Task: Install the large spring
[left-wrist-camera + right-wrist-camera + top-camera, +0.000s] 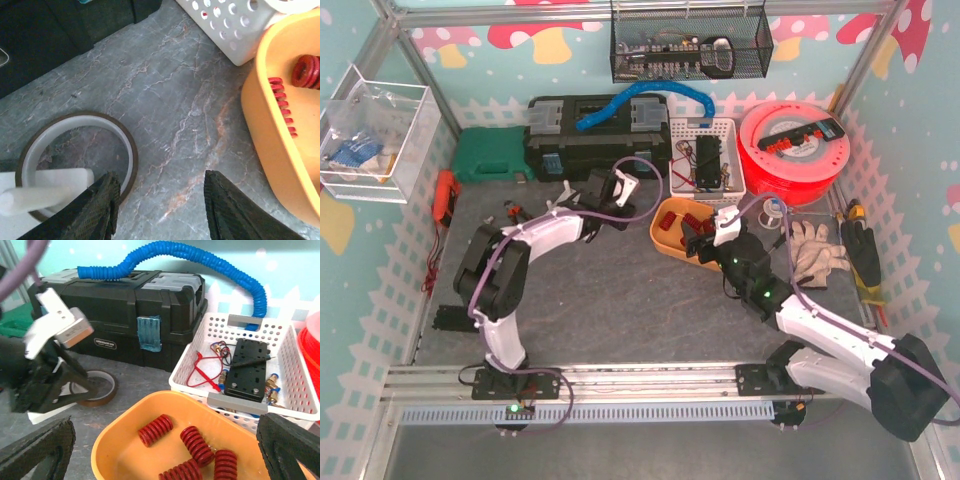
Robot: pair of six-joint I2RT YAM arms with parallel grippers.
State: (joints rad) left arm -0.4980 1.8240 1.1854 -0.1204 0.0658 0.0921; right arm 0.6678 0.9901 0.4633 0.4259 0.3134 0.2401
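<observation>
The tape roll's rim facing the tray is clear of the white peg, so my left gripper should next lower toward the roll and close across that rim.
Several red coil springs lie loose in an orange tray. In the top view the tray sits right of centre. My right gripper is open, hovering just above the tray's near side and holding nothing; it also shows in the top view. My left gripper is open and empty above the grey mat, between a brown tape roll and the tray. Two springs show in that view. A black block lies in the white basket.
A black toolbox with a blue hose stands at the back, beside a green case. A red spool, gloves and hand tools lie at the right. A wire basket hangs above.
</observation>
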